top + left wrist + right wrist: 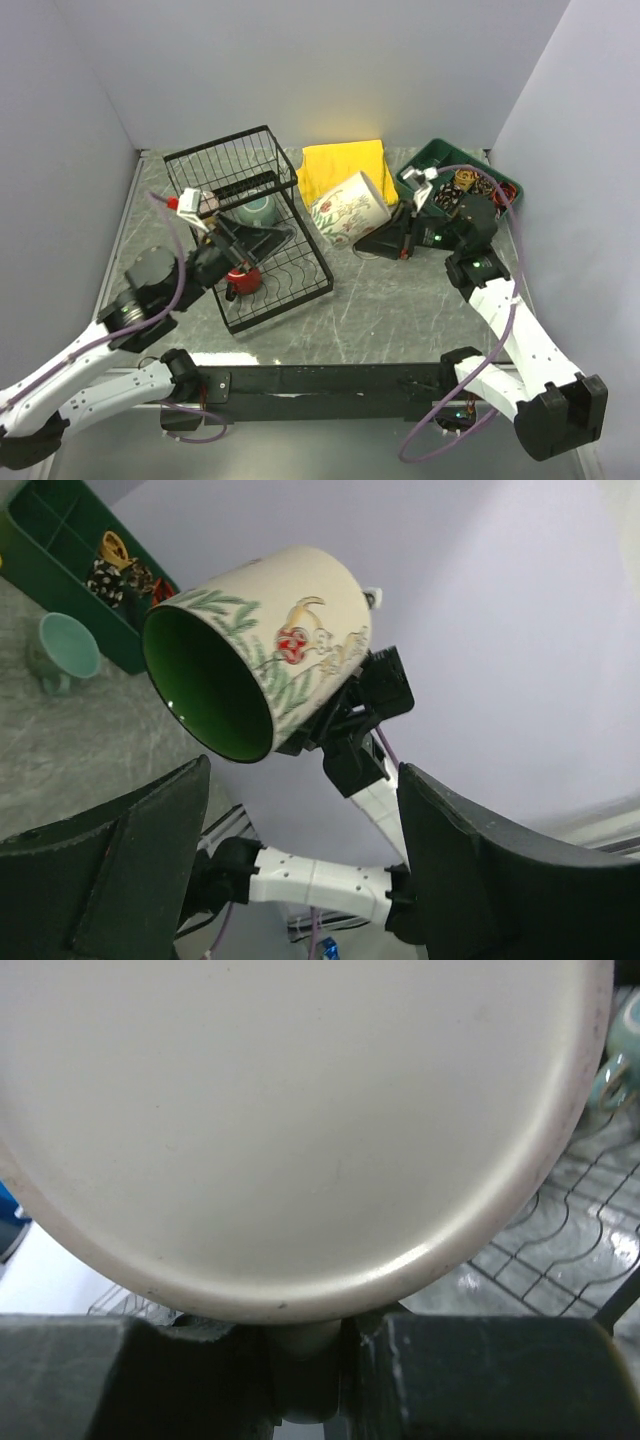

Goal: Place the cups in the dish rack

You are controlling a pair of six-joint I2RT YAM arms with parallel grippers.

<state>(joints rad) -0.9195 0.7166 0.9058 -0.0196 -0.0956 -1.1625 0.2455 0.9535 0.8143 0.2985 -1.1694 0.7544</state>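
I swing my right gripper across and down next, turn the cream cup opening-down and release it: the tray beside the teal cup is below, leftward in the top view.
My right gripper is shut on the handle of a cream floral cup with a green inside and holds it tilted above the table, just right of the black wire dish rack. In the right wrist view the cup's pale base fills the frame above the shut gripper. My left gripper is open and empty over the rack's slotted tray, above a red cup. A teal cup sits on the slotted tray, by the front edge of the rack's upper basket. The left wrist view shows the held cup and another teal cup on the table.
A yellow cloth lies at the back behind the held cup. A green divided tray with small brown-and-orange items stands at the back right, also in the left wrist view. White walls close in the table on three sides.
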